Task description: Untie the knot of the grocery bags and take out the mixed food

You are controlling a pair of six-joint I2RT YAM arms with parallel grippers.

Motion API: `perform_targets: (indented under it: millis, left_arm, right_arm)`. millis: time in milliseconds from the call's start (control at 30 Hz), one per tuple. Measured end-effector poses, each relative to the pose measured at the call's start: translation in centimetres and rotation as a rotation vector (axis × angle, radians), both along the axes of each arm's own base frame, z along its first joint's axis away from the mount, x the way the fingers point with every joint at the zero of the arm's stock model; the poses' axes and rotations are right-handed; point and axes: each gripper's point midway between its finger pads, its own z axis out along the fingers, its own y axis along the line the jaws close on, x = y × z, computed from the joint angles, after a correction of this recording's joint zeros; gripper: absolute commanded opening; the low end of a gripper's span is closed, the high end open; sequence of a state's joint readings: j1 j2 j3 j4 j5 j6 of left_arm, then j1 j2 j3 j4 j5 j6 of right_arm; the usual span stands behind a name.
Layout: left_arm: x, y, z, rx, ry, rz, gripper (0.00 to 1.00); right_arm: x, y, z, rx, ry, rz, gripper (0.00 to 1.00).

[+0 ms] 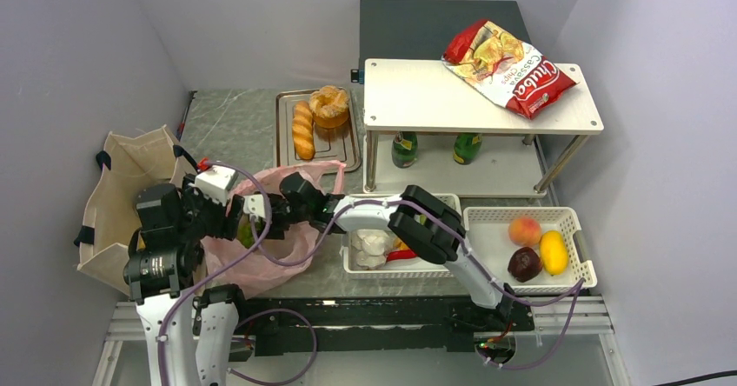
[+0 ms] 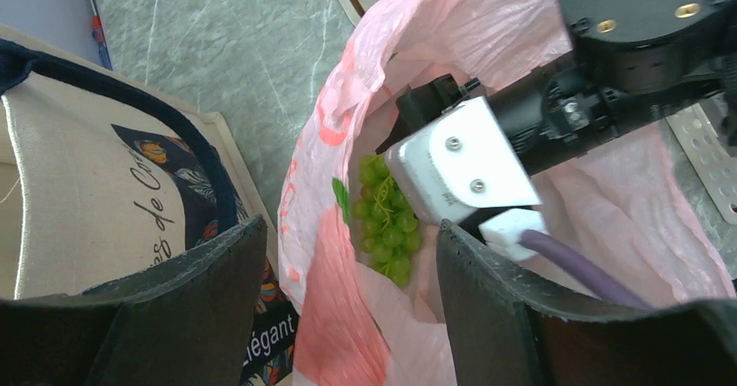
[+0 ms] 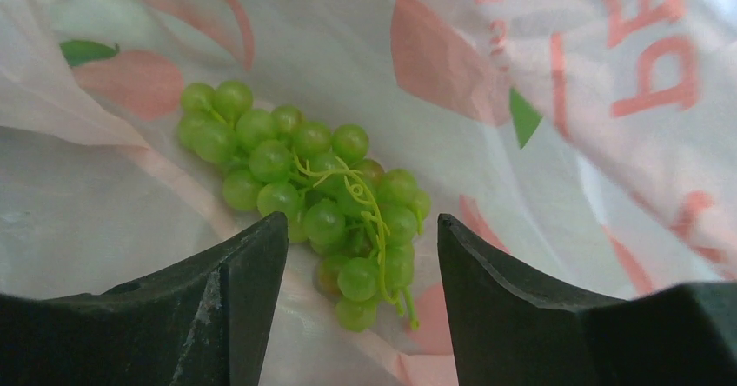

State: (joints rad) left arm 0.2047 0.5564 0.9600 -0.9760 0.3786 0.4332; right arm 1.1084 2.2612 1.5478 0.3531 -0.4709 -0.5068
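Observation:
The grape bunch's stemmed end lies below the right gripper, lined up between its fingers, so the gripper next needs to go down deeper into the pink bag and close on that end.
The pink plastic bag lies open at the table's front left, and the beige tote stands to its left. Green grapes lie inside the pink bag. My right gripper is open inside the bag, its jaws on either side of the bunch's near end without touching it. My left gripper is open, its jaws straddling the pink bag's rim, with the grapes just beyond. In the top view both grippers, left and right, meet at the bag's mouth.
A metal tray at the back holds a baguette and a ring bun. A white shelf carries the red chips bag. Two white baskets hold garlic and a dark red fruit with other fruit.

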Motion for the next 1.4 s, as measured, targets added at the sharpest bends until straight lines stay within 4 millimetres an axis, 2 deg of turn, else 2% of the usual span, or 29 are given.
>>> perform_targets:
  millis: [167,233,300,400,500,533,633,733,833,933,1000,1100,1167,1300,1400]
  left_arm:
    - [0.1,0.1,0.1,-0.001,-0.001,0.007,0.76]
    - [0.1,0.2,0.0,0.002,0.002,0.012,0.77]
    - [0.1,0.3,0.0,0.005,0.004,0.015,0.76]
    - [0.2,0.6,-0.2,0.015,0.012,0.028,0.77]
    - [0.4,1.2,-0.6,0.031,0.033,0.048,0.97]
    - [0.5,1.5,-0.8,0.041,0.046,0.058,0.98]
    - [0.8,2.5,-2.3,0.069,0.104,0.09,0.89]
    - [1.2,3.1,-3.5,0.082,0.153,0.115,0.7]
    - [1.1,3.6,-4.5,0.089,0.188,0.138,0.48]
    - [1.3,3.8,-4.3,0.089,0.178,0.152,0.37]
    - [1.5,3.8,-4.1,0.082,0.165,0.159,0.27]
    - [1.8,3.8,-3.8,0.073,0.153,0.168,0.09]
    - [1.9,3.8,-3.9,0.062,0.154,0.176,0.0]
    - [2.2,3.8,-3.8,0.057,0.151,0.178,0.0]
    - [2.5,3.3,-3.5,0.051,0.108,0.143,0.0]
  right_arm:
    - [0.3,0.3,-3.3,-0.087,0.015,0.011,0.66]
    - [0.2,0.1,-4.6,-0.129,0.022,0.017,0.6]
    - [0.3,0.2,-5.0,-0.153,0.02,0.026,0.51]
    - [0.5,0.3,-4.9,-0.181,0.014,0.03,0.3]
    - [0.3,0.1,-4.9,-0.198,0.012,0.04,0.0]
    - [0.3,0.1,-4.7,-0.197,0.008,0.041,0.0]
    - [-0.1,-0.7,-3.8,-0.199,0.01,0.033,0.0]
    - [-0.4,-2.1,-3.2,-0.22,0.023,0.013,0.0]
    - [-0.8,-3.0,-0.5,-0.189,0.026,-0.003,0.0]
    - [-0.9,-3.4,3.6,-0.122,0.002,-0.021,0.0]
    - [-0.9,-3.8,7.0,-0.064,-0.022,-0.035,0.0]
    - [-0.8,-4.3,10.9,0.008,-0.058,-0.058,0.0]
    - [-0.8,-4.9,12.1,0.03,-0.065,-0.068,0.0]
    - [-1.3,-6.5,13.5,0.048,-0.049,-0.084,0.0]
    - [-2.0,-7.9,15.8,0.084,-0.033,-0.095,0.0]
